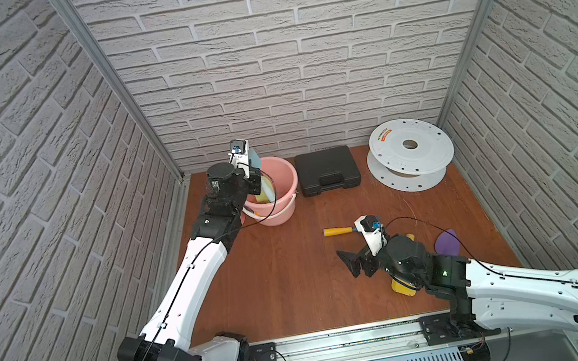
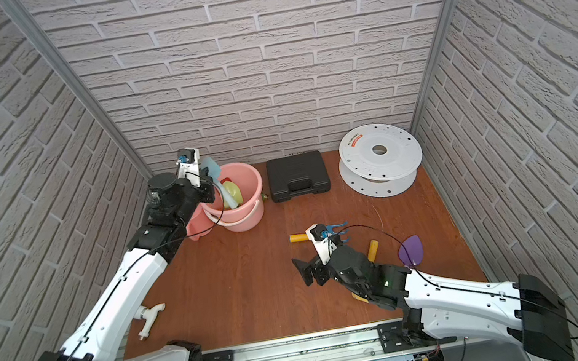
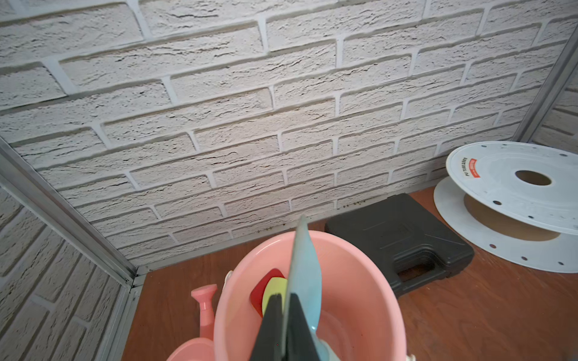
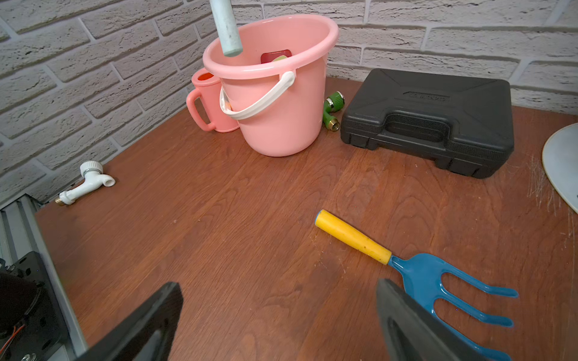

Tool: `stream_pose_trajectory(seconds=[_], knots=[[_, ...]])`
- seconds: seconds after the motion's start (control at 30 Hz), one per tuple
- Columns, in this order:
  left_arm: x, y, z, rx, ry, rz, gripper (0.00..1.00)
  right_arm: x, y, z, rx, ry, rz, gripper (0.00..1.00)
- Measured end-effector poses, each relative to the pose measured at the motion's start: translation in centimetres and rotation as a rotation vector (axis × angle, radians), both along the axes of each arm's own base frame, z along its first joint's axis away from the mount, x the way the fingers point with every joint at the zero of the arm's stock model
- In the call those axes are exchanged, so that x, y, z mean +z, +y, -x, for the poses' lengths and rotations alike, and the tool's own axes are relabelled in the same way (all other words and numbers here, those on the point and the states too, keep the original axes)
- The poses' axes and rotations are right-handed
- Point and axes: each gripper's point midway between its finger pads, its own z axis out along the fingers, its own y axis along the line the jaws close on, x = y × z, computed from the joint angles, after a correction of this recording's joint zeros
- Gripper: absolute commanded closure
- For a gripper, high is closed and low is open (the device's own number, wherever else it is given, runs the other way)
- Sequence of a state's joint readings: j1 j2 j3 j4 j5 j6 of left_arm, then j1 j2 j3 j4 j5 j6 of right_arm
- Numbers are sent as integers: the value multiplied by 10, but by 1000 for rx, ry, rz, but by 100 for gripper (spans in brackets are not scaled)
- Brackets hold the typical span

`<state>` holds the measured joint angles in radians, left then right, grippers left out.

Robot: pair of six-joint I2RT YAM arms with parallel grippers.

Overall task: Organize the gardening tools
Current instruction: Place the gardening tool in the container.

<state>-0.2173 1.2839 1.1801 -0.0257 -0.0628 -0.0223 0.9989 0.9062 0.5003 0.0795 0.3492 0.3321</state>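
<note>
The trowel's handle isn't down inside the bucket yet, so the robot's left gripper should next move down toward the bucket's opening (image 2: 244, 183) (image 3: 346, 294) below it and only then let go of the trowel's blade.
My left gripper (image 3: 283, 301) is shut on the blade of a pale blue trowel (image 3: 306, 275), held above the pink bucket (image 1: 284, 174). The trowel's handle (image 4: 225, 28) hangs down above the bucket's mouth. A red spade (image 3: 264, 289) and a yellow-green one (image 3: 276, 286) stand inside the bucket. A pink watering can (image 4: 205, 103) stands against the bucket. My right gripper (image 4: 278, 290) is open and empty, low over the table beside a blue rake (image 4: 419, 276) with a yellow handle. A purple spade (image 2: 411, 250) lies to the right of that arm. A yellow tool (image 1: 402, 286) shows partly under it.
A black case (image 1: 328, 170) and a white reel (image 1: 411, 152) stand along the back wall. A white tap (image 2: 148, 316) lies at the front left, and a green hose fitting (image 4: 333, 109) between bucket and case. Brick walls close three sides.
</note>
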Motion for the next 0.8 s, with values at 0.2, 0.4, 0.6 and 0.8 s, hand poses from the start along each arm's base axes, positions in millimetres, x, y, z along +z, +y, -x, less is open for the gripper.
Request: stream_pose_trajectory(seconds=[0.2,0.4,0.6,0.8], knots=[[-12,2,-41,-79,-24,-2,100,0,0,0,-2,-1,0,0],[-22,3,-77,-208,-13,36,100,-3,1,-2,-5,2,7,0],[-56,-5,-85,-333,55,67,100,-10,2,-3,-9,13,27,0],[-90,-24,-79,-466,118,102,100,-14,3,-5,-12,17,38,1]])
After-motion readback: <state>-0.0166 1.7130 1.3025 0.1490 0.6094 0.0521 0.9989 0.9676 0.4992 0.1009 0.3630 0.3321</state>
